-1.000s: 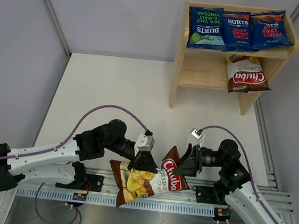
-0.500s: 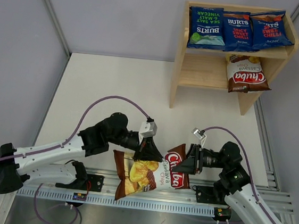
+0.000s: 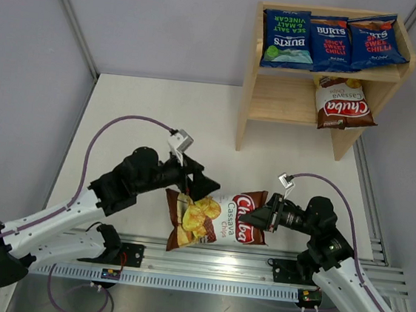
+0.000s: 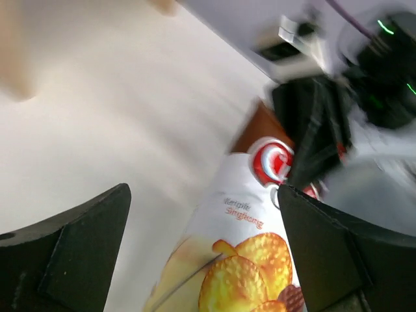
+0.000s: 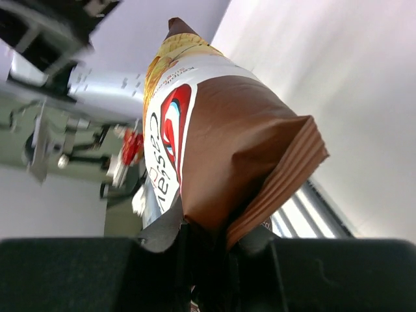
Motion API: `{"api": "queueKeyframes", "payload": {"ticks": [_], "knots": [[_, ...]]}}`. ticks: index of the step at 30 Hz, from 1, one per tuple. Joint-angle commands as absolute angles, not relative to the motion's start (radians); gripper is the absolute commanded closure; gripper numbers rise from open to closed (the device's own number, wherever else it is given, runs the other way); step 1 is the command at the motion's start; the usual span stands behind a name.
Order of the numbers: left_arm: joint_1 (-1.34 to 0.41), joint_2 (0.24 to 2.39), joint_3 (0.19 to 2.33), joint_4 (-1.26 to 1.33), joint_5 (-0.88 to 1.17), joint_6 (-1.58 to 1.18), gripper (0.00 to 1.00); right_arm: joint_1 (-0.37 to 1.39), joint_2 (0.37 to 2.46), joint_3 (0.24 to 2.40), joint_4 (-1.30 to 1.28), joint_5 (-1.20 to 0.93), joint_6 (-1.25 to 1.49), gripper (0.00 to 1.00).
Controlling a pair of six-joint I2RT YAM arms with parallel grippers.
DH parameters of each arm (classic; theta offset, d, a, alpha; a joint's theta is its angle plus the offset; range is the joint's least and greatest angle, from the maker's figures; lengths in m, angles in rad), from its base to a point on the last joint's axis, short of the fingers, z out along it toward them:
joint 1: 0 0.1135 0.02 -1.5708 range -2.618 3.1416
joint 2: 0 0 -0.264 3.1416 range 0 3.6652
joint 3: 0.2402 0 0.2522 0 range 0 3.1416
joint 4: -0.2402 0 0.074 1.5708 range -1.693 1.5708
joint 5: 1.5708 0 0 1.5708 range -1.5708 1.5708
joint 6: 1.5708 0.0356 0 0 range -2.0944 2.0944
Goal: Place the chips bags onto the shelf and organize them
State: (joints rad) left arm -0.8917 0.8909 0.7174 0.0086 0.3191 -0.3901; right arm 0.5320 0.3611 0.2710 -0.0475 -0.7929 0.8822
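Note:
The right gripper swings outward next, turning the held bag toward the shelf, and releases it there. The shelf's lower level has bare wood (image 3: 283,101) beside its Chuba bag.
A brown-and-white Chuba chips bag (image 3: 212,220) hangs sideways over the table's near edge. My right gripper (image 3: 259,217) is shut on its brown sealed end, and in the right wrist view the bag (image 5: 214,143) rises out of the closed gripper (image 5: 208,240). My left gripper (image 3: 203,187) stands open just above the bag's left end. Its wrist view shows the bag (image 4: 250,253) between wide-apart fingers (image 4: 71,253), touching neither. The wooden shelf (image 3: 274,96) stands at the back right. Three blue Burts bags (image 3: 330,44) sit on its top tier and a second Chuba bag (image 3: 342,103) on the lower one.
The lower tier has bare wood to the left of its Chuba bag. A metal rail (image 3: 218,272) with both arm bases runs along the near edge. Grey walls close the white table (image 3: 159,121) on left and back. Purple cables loop over both arms.
My left gripper has opened, let go of the bag and drawn back up and to the left. My right gripper has closed on the bag's brown end, and the bag has shifted up over the table.

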Motion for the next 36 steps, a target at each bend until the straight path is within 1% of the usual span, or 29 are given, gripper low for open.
{"api": "queueKeyframes", "payload": {"ticks": [1, 2, 4, 5, 7, 8, 9, 11, 13, 14, 17, 20, 22, 26, 31, 36], "knots": [[-0.876, 0.842, 0.897, -0.349, -0.29, -0.581, 0.01, 0.54, 0.347, 0.357, -0.123, -0.58, 0.873, 0.94], [-0.867, 0.845, 0.928, -0.433, -0.443, -0.615, 0.01, 0.54, 0.339, 0.389, -0.149, -0.543, 0.874, 0.94], [-0.836, 0.848, 0.997, -0.612, -0.527, -0.684, 0.01, 0.54, 0.322, 0.429, -0.237, -0.413, 0.874, 0.95], [-0.824, 0.845, 1.006, -0.649, -0.558, -0.692, 0.01, 0.54, 0.302, 0.478, -0.27, -0.305, 0.87, 0.96], [-0.799, 0.824, 1.012, -0.698, -0.56, -0.681, 0.01, 0.54, 0.301, 0.54, -0.374, -0.186, 0.829, 0.97], [-0.792, 0.819, 1.009, -0.706, -0.563, -0.675, 0.01, 0.54, 0.325, 0.613, -0.414, -0.123, 0.81, 0.98], [-0.767, 0.816, 1.006, -0.71, -0.566, -0.67, 0.01, 0.54, 0.339, 0.649, -0.481, -0.007, 0.798, 0.98], [-0.732, 0.825, 1.005, -0.722, -0.528, -0.661, 0.01, 0.54, 0.366, 0.714, -0.506, 0.154, 0.79, 1.0], [-0.689, 0.841, 1.002, -0.716, -0.486, -0.643, 0.01, 0.54, 0.37, 0.745, -0.537, 0.257, 0.81, 1.0], [-0.681, 0.847, 0.996, -0.71, -0.459, -0.637, 0.01, 0.538, 0.367, 0.767, -0.548, 0.366, 0.821, 1.0], [-0.68, 0.857, 0.988, -0.696, -0.427, -0.606, 0.01, 0.54, 0.342, 0.814, -0.555, 0.496, 0.847, 1.0], [-0.678, 0.859, 0.982, -0.698, -0.416, -0.591, 0.01, 0.54, 0.348, 0.873, -0.564, 0.602, 0.848, 1.0], [-0.678, 0.856, 0.977, -0.706, -0.407, -0.578, 0.01, 0.54, 0.36, 0.887, -0.526, 0.614, 0.835, 1.0], [-0.678, 0.838, 0.965, -0.707, -0.385, -0.558, 0.01, 0.541, 0.451, 0.916, -0.457, 0.636, 0.841, 1.0], [-0.678, 0.834, 0.947, -0.715, -0.357, -0.515, 0.01, 0.538, 0.549, 0.907, -0.305, 0.692, 0.864, 0.99], [-0.678, 0.815, 0.904, -0.693, -0.338, -0.5, 0.01, 0.54, 0.626, 0.916, -0.135, 0.735, 0.831, 0.99]]}}
